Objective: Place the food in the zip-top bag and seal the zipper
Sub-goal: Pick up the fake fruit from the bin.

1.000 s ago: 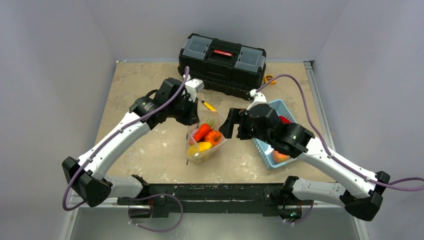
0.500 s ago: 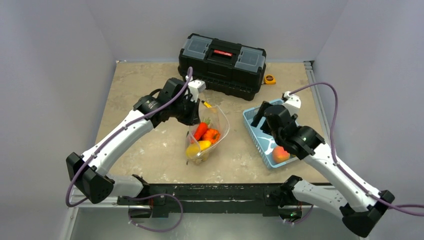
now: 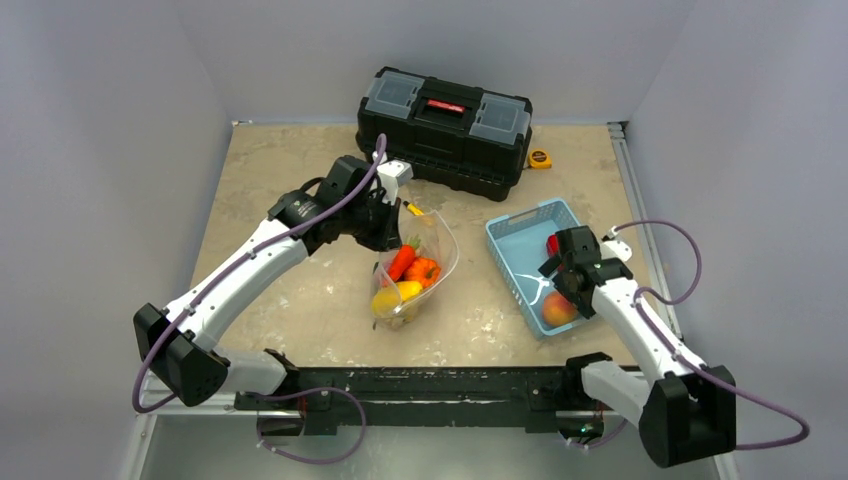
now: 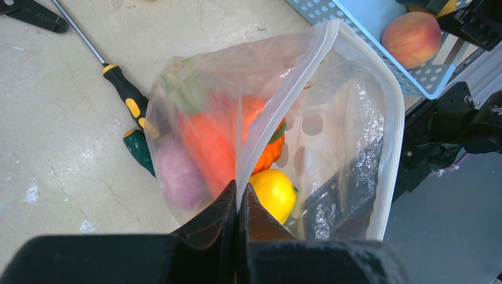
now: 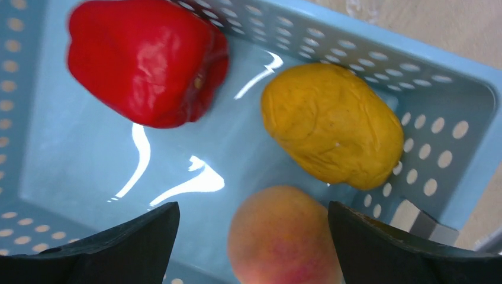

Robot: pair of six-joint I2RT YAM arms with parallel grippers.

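Observation:
The peach isn't between the open fingers yet, so I need to shift my right gripper over to it, lower farther into the basket around the peach (image 5: 284,236) and close on the peach's sides.
The clear zip-top bag (image 3: 418,262) (image 4: 337,124) stands with its mouth gaping, the zipper (image 4: 393,142) unsealed along the rim. Food inside it: an orange carrot (image 4: 204,148), a purple piece (image 4: 177,171), an orange piece (image 4: 269,152) and a yellow fruit (image 4: 272,192). My left gripper (image 3: 386,226) (image 4: 238,198) is shut on the near rim of the bag. My right gripper (image 3: 562,278) (image 5: 251,208) hangs open over the basket, its jaws near a peach but not yet either side of it. A red pepper (image 5: 145,59) and a lumpy yellow fruit (image 5: 331,124) lie beyond.
The light blue basket (image 3: 515,235) (image 5: 77,177) sits right of the bag. A black toolbox (image 3: 445,125) stands at the back, a yellow tape measure (image 3: 540,158) beside it. Two screwdrivers, yellow-handled (image 4: 127,94) and green-handled (image 4: 139,151), lie behind the bag.
My right arm swung away from the bag's mouth, rightward and back toward its base, ending over the basket with wider jaws. The left gripper kept its hold on the bag.

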